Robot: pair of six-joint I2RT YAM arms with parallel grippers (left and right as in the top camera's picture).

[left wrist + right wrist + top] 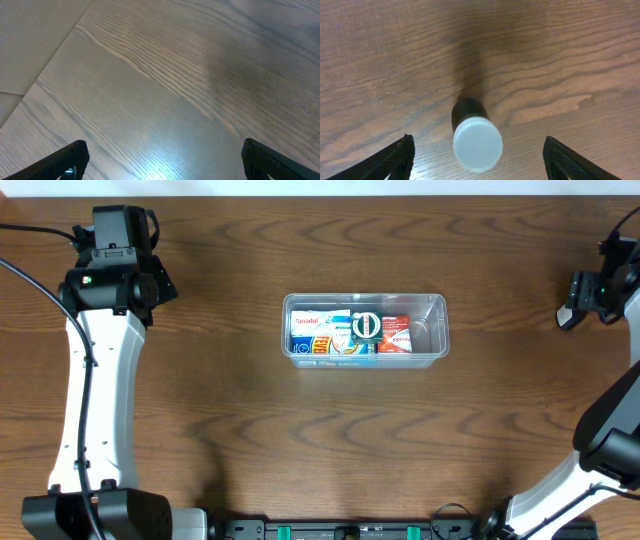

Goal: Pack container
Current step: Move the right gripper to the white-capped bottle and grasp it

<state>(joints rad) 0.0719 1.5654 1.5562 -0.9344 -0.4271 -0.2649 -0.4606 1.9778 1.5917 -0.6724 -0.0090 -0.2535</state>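
Observation:
My right gripper comes down over the dark bottle [569, 318] [473, 131] and closes on it next, since the bottle's white cap lies below the gripper between the open fingers.
The container [434, 308] is a clear plastic tub at the table's middle. It holds a blue and white box [308, 333], a red and white box [397, 334] and a round green and white item [366, 326]. My left gripper [162, 159] is open and empty over bare table at the far left [120, 230]. My right gripper [477, 145] is open at the far right [590, 295]. In the right wrist view a dark bottle with a white cap [477, 141] stands upright between its fingers, which do not touch it.
The table edge and a pale floor show at the left of the left wrist view [30, 45]. The arm bases stand at the near edge [100, 510].

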